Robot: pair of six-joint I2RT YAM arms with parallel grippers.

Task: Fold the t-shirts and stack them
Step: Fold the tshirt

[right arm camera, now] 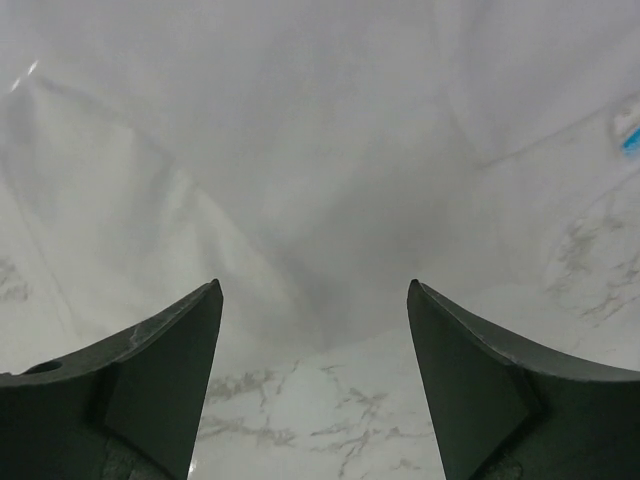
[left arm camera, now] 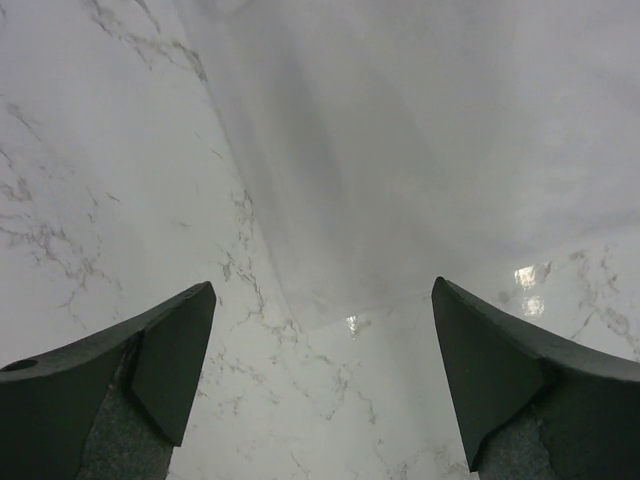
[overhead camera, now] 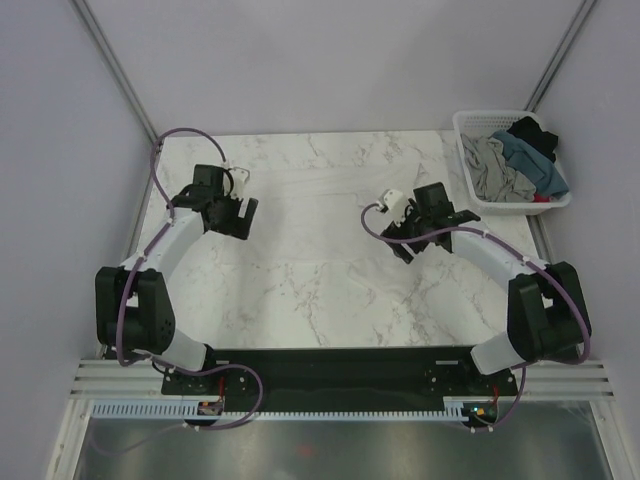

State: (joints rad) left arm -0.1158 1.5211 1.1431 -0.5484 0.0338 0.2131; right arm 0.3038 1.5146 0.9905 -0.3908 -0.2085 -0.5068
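Note:
Next, my right gripper draws back and lowers onto the white t-shirt's near sleeve tip, which lies below it, toward the arm-base plate.
A large plain white t-shirt lies flat on the marble table, hard to tell from the surface. My left gripper is open and empty at the shirt's left edge. In the left wrist view a corner of the shirt ends just ahead of my open gripper. My right gripper is open and empty at the shirt's right side. In the right wrist view the shirt's edge reaches in between the tips of my gripper. Grey, teal-blue and black shirts lie bunched in the basket.
The white lattice basket stands at the table's far right corner. Grey walls with metal posts close in the back and sides. The black arm-base plate runs along the near edge.

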